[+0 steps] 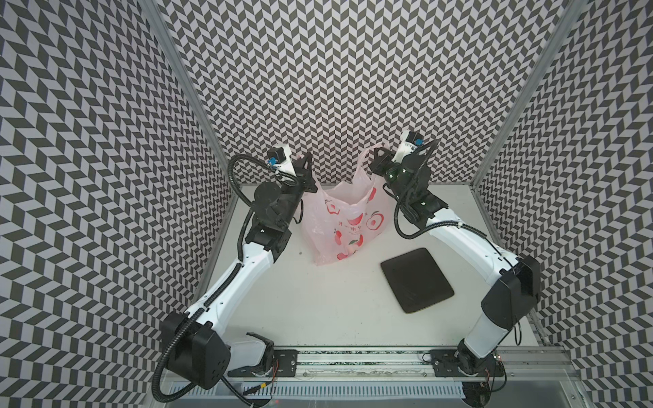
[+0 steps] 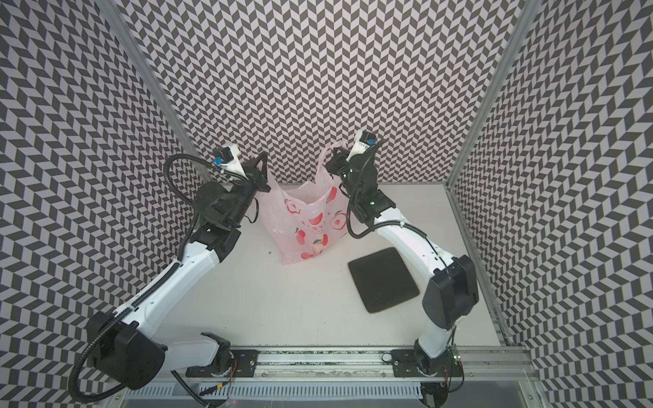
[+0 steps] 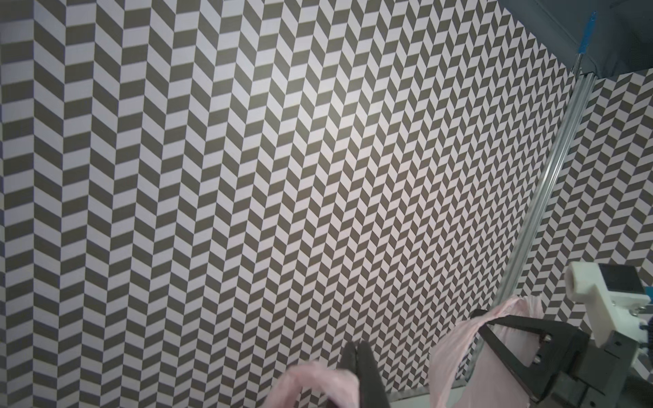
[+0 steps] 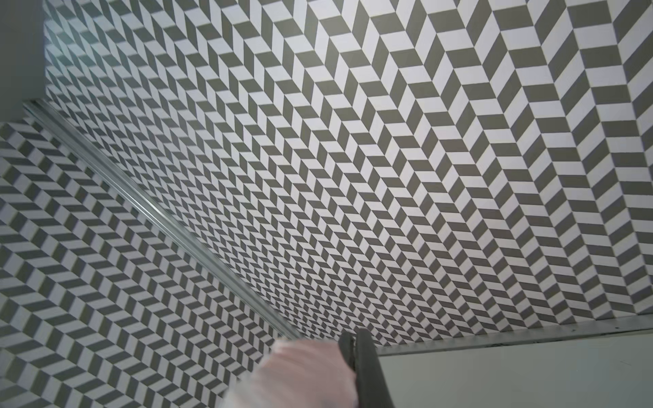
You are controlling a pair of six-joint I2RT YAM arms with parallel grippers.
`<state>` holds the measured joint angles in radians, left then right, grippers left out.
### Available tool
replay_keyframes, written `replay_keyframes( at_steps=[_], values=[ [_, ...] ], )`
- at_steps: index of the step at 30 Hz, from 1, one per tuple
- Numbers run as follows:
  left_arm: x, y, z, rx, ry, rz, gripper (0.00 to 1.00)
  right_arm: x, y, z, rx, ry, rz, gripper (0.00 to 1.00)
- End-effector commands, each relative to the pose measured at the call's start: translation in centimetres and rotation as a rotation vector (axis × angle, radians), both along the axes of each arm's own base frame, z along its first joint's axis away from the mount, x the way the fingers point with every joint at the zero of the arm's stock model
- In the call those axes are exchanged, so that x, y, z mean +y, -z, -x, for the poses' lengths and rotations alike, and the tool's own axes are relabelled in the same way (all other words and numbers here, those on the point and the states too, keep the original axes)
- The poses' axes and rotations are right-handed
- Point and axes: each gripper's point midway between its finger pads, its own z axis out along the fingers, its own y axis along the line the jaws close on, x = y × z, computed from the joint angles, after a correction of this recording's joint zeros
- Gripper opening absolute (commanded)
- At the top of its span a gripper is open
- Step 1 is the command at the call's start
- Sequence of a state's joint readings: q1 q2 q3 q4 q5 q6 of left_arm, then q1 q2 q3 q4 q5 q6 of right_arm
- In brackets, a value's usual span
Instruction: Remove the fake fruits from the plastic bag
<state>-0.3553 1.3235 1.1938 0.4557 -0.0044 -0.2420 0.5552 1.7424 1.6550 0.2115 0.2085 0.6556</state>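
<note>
The dark brown board's far edge (image 1: 404, 255) is below my right gripper and closer to my base. My right gripper will next move down and back toward that edge and let go of the bag's handle.
The pale-pink plastic bag (image 1: 348, 215) with red prints hangs upright over the table's far middle in both top views, its mouth stretched open between my two grippers. My left gripper (image 1: 308, 158) is shut on the left handle (image 3: 318, 379). My right gripper (image 1: 377, 155) is shut on the right handle (image 4: 304, 374). Both pairs of black fingertips (image 3: 357, 348) press together on pink film in the wrist views. The fake fruits are only dimly seen as a rounded orange-pink lump (image 1: 349, 250) through the bag's sagging bottom, hard to tell from the prints.
A dark brown board (image 1: 417, 279) with rounded corners lies flat on the white table (image 1: 318, 311), near right of the bag. Patterned walls close in on three sides. A metal rail (image 1: 353, 356) holding both arm bases runs along the front edge.
</note>
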Motion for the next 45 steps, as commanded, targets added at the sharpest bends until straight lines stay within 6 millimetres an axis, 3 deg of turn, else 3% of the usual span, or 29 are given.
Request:
replay_keyframes(
  at_steps=[1, 5, 9, 13, 18, 22, 25, 29, 34, 41, 43, 45],
  values=[
    [0.8, -3.4, 0.5, -0.131, 0.000, -0.019, 0.00, 0.5, -2.9, 0.1, -0.063, -0.053, -0.160, 0.00],
    [0.1, -2.1, 0.9, -0.147, 0.051, -0.075, 0.00, 0.3, 0.9, 0.4, -0.005, -0.054, -0.145, 0.00],
    [-1.6, 2.5, 3.2, -0.066, 0.201, -0.075, 0.00, -0.3, 6.5, 2.6, 0.069, -0.094, -0.090, 0.00],
    [-2.7, 6.9, 7.8, 0.048, 0.325, 0.015, 0.00, -0.9, 10.9, 5.9, 0.136, -0.166, -0.008, 0.00],
    [-5.8, 12.1, 12.8, 0.210, 0.417, 0.032, 0.00, -2.6, 15.6, 9.9, 0.225, -0.197, 0.104, 0.00],
    [-6.0, 14.9, 14.9, 0.299, 0.447, 0.083, 0.00, -3.7, 18.9, 11.6, 0.338, -0.197, 0.178, 0.00],
    [-5.6, 15.8, 15.5, 0.322, 0.454, 0.119, 0.00, -4.2, 20.5, 12.4, 0.392, -0.195, 0.205, 0.11],
    [-5.9, 16.4, 15.2, 0.341, 0.448, 0.092, 0.00, -4.6, 20.3, 13.2, 0.401, -0.201, 0.209, 0.46],
    [-7.0, 16.6, 14.3, 0.376, 0.466, 0.075, 0.00, -5.6, 17.6, 14.4, 0.327, -0.195, 0.208, 0.78],
    [-7.4, 16.9, 13.7, 0.406, 0.468, 0.078, 0.00, -8.9, 13.1, 17.9, 0.167, -0.163, 0.274, 0.93],
    [-7.4, 17.1, 13.8, 0.411, 0.470, 0.081, 0.00, -9.4, 10.6, 19.0, 0.097, -0.166, 0.310, 0.93],
    [-7.3, 17.4, 13.8, 0.421, 0.468, 0.089, 0.00, -9.2, 6.9, 20.7, -0.025, -0.206, 0.376, 0.92]
  ],
)
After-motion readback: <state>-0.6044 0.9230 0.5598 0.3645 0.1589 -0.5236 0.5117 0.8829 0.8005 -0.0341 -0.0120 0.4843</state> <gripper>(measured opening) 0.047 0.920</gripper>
